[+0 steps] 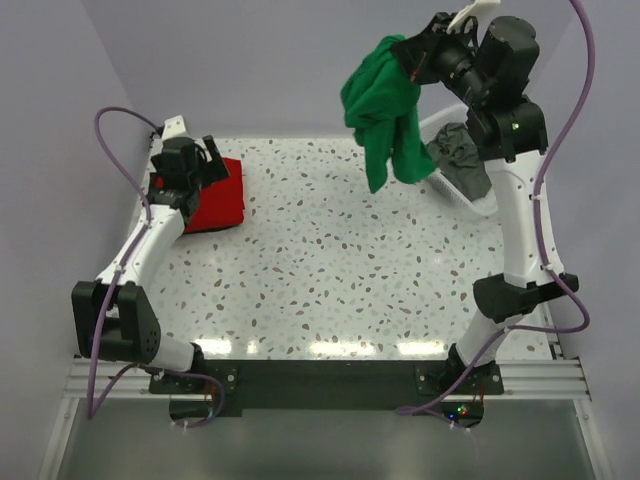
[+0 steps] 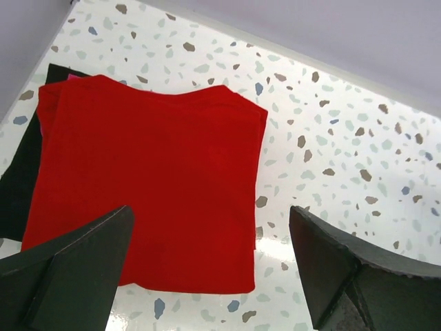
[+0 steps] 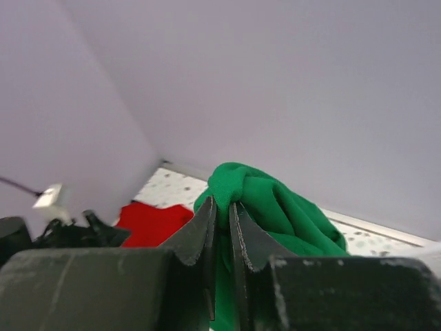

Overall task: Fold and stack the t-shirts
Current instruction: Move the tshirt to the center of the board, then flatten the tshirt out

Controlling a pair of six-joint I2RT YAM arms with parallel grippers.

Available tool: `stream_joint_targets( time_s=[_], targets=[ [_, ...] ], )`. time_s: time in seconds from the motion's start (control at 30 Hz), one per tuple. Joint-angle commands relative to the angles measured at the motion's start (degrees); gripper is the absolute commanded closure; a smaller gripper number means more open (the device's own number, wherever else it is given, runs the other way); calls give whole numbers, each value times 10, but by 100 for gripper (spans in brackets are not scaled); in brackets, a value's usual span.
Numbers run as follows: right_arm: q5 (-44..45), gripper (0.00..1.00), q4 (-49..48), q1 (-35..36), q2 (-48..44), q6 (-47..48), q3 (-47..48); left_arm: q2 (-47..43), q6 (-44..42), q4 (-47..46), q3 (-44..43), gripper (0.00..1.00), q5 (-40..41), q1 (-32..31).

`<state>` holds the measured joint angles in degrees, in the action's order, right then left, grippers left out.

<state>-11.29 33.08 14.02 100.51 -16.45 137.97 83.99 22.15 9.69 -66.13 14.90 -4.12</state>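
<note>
My right gripper lowers and draws back next, spreading the bright green t-shirt (image 1: 385, 110) between my arms, where the table is empty.
My right gripper (image 1: 405, 50) is shut on the bright green t-shirt (image 1: 385, 110) and holds it high above the back of the table, the cloth hanging bunched; it also shows in the right wrist view (image 3: 275, 207) pinched between the fingers. A folded red t-shirt (image 1: 215, 197) lies at the back left on a dark one (image 2: 21, 179); in the left wrist view the red t-shirt (image 2: 151, 179) lies flat. My left gripper (image 2: 210, 269) is open and empty just above the red t-shirt's near edge. A dark grey t-shirt (image 1: 458, 148) lies crumpled in the basket.
A white plastic lattice basket (image 1: 470, 195) stands at the back right under my right arm. Grey walls close in the back and sides. The speckled table (image 1: 330, 270) spreads between the arms.
</note>
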Motion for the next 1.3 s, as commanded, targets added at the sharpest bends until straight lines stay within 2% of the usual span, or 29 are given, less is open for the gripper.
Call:
stream_joint_targets(
  time_s=[0.0,0.07,0.13,0.27,0.3,0.33,0.37,0.4,0.47,0.6,0.73,0.87,1.03,1.27],
  targets=[
    [-66,100,-67,22,-39,-63,22,-59,16,-8,-4,1,1,6],
    [-88,100,-92,30,-58,-100,4,-87,18,1,2,1,8,6],
    [-103,100,-114,30,-80,-123,-55,-122,21,12,18,2,12,6],
    [-35,100,-83,30,-189,-136,-235,-175,36,56,42,5,6,5],
    [16,91,-82,31,-211,-133,-343,-185,37,71,56,6,-3,4],
    [29,73,-86,31,-231,-128,-403,-203,37,76,64,8,-12,4],
    [44,36,-86,30,-260,-116,-504,-211,38,83,72,9,-31,4],
    [46,27,-85,30,-268,-109,-550,-218,46,106,79,10,-37,3],
    [36,18,-67,30,-280,-83,-656,-238,49,124,97,11,-65,-2],
    [1,19,-67,30,-332,-64,-806,-266,74,179,143,13,-86,-28],
    [-3,21,-45,31,-379,-62,-877,-291,98,190,186,15,-110,-74],
    [13,21,-31,31,-398,-89,-939,-261,130,193,218,16,-141,-106],
    [40,25,-41,31,-378,-120,-972,-201,164,125,268,17,-213,-116],
    [30,25,-101,30,-323,-105,-950,-132,148,69,261,14,-266,-116]
  ],
)
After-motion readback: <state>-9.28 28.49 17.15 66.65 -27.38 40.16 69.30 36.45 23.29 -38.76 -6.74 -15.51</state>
